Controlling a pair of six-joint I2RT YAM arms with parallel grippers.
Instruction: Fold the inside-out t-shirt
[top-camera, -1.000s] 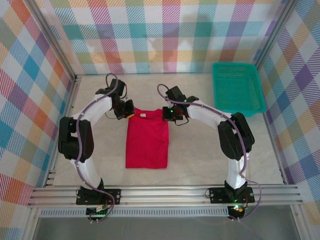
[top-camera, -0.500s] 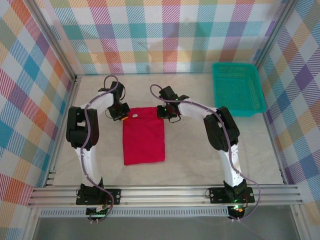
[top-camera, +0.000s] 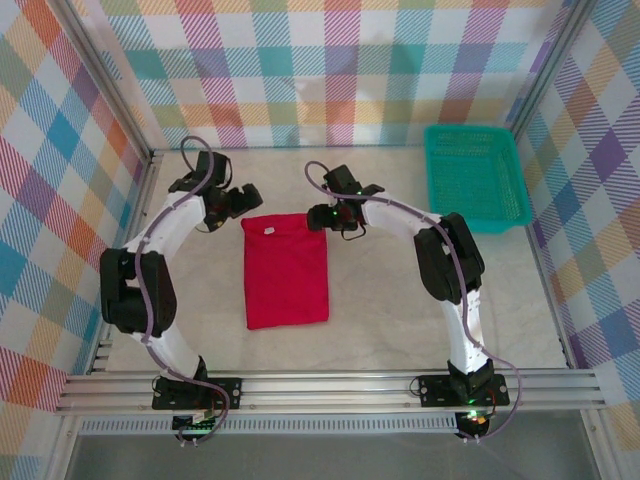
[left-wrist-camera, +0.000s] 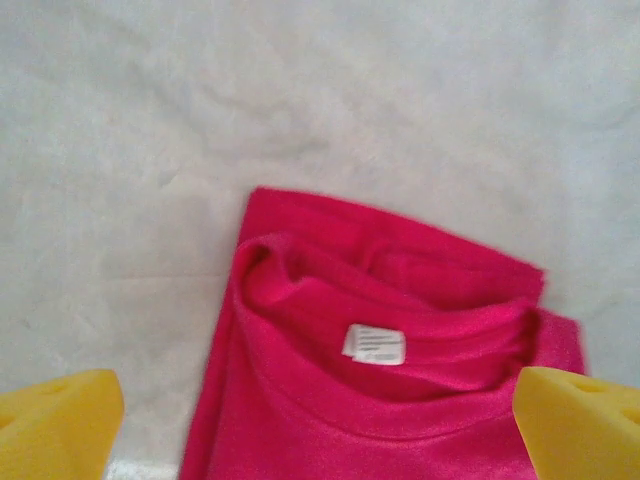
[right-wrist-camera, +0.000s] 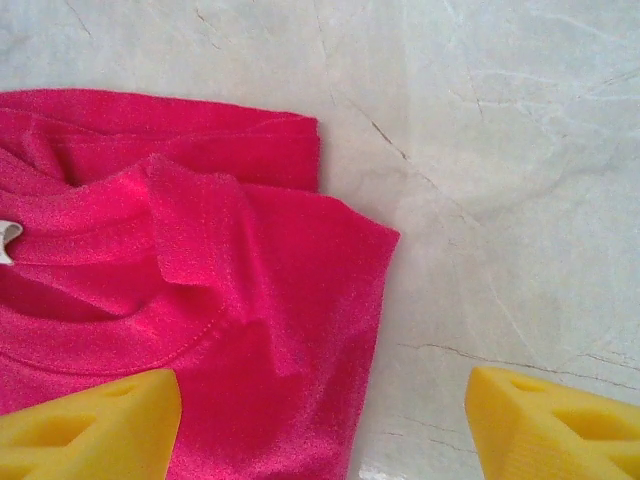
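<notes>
My left gripper should move down next onto the t-shirt's nearest collar corner, fingers astride the shoulder fold, as my right gripper already is at the opposite one.
The folded t-shirt (top-camera: 286, 270) lies flat on the table as a narrow red rectangle, collar end at the far side, its small white tag (left-wrist-camera: 375, 343) facing up. My left gripper (top-camera: 238, 197) hangs open just left of the collar corner, and in the left wrist view its yellow fingertips (left-wrist-camera: 55, 425) stand wide apart over the collar with nothing gripped. My right gripper (top-camera: 323, 215) is open at the far right corner of the shirt. In the right wrist view that corner of the t-shirt (right-wrist-camera: 250, 300) lies loose between its fingertips (right-wrist-camera: 555, 425).
A teal plastic basket (top-camera: 475, 175) stands at the far right of the table. Checked walls close in the back and both sides. The pale marbled tabletop (top-camera: 400, 300) stretches bare to the right of the shirt.
Both grippers have opened and let go of the shirt's collar corners. The shirt now lies a little farther back. The left gripper has pulled away to the left.
</notes>
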